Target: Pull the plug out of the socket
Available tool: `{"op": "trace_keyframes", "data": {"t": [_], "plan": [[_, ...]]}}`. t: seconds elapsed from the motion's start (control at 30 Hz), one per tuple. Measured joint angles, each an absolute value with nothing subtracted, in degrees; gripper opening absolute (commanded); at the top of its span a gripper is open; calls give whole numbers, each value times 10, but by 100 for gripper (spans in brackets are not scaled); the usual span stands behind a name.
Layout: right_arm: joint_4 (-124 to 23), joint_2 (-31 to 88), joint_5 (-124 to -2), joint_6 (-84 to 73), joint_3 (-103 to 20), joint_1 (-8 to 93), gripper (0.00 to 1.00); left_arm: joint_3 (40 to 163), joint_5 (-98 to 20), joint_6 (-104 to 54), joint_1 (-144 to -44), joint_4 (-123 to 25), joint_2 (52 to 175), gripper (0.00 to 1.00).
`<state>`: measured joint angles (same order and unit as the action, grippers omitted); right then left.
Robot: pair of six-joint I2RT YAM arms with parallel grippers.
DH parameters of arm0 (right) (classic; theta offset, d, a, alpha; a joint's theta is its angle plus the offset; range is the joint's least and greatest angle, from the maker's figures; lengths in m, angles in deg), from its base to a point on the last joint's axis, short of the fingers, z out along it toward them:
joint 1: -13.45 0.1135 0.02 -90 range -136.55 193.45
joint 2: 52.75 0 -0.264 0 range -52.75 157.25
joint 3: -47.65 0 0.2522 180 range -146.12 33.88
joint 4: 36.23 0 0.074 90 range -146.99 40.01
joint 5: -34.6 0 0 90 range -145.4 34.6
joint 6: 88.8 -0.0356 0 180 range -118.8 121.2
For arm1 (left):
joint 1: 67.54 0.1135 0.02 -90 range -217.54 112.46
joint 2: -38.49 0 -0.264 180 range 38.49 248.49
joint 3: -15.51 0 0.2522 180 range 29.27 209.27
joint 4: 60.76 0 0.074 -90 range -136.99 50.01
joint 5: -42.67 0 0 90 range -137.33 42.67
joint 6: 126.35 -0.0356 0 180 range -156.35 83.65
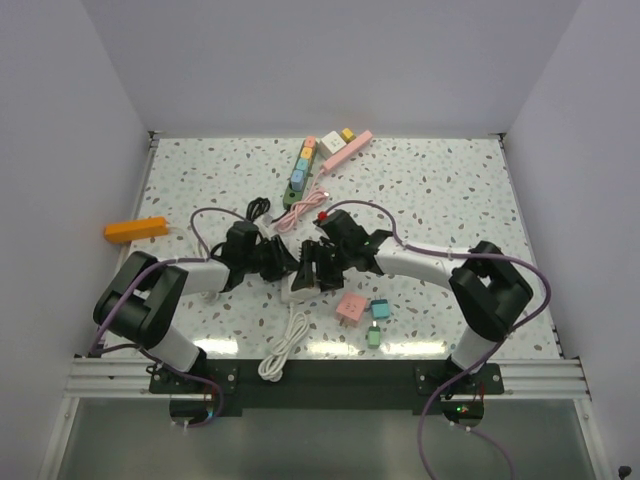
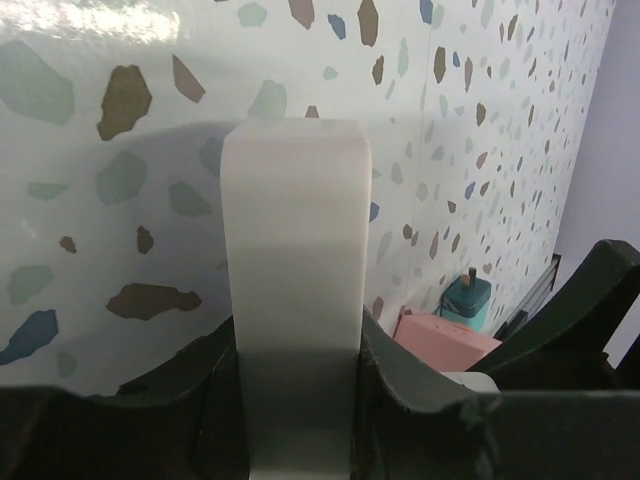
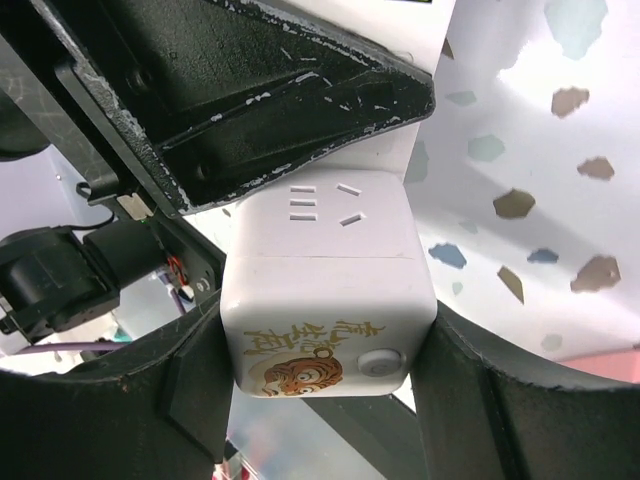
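My left gripper will carry the white power strip outward and left in the top view, to the tabletop by the orange block, and release it.
A white cube socket [image 3: 325, 300] with a tiger print and slot holes sits between my right gripper's [image 3: 325, 370] fingers, which are shut on its sides. A white flat-sided power strip [image 2: 293, 260] stands between my left gripper's [image 2: 295, 400] fingers, which are shut on it. In the top view both grippers meet at the table's middle, left [image 1: 288, 262] and right [image 1: 314, 264], over the white piece [image 1: 297, 289]. The left gripper's black body [image 3: 250, 90] hangs just beyond the socket. The joint between the white power strip and socket is hidden.
A white cable [image 1: 285, 345] trails toward the near edge. A pink cube [image 1: 351, 307], a teal plug [image 1: 380, 308] and a green one [image 1: 373, 338] lie near right. An orange block [image 1: 136, 229] lies left. A coloured power strip [image 1: 302, 167], a pink strip [image 1: 346, 150] and a pink cable [image 1: 305, 205] lie behind.
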<state>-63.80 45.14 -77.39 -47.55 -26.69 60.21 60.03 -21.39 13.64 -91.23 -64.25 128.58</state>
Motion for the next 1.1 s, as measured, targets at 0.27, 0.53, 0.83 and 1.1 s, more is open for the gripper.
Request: {"op": "trace_keyframes", "data": {"t": [0.27,0.53,0.83,1.1], "plan": [[-710,341,-722,-449,-247,587,0,661,-209,136,-944,-616,1279,0],[-798,131,-693,-388,-223,478,0,676,-260,68,-931,-546,1312,0],[-911,221,-588,-348,-228,471,0,767,-259,24,-931,-366,1212,0],[-932,322,-530,-331,-244,468,0,958,-321,-92,-730,-175,1143,0]]}}
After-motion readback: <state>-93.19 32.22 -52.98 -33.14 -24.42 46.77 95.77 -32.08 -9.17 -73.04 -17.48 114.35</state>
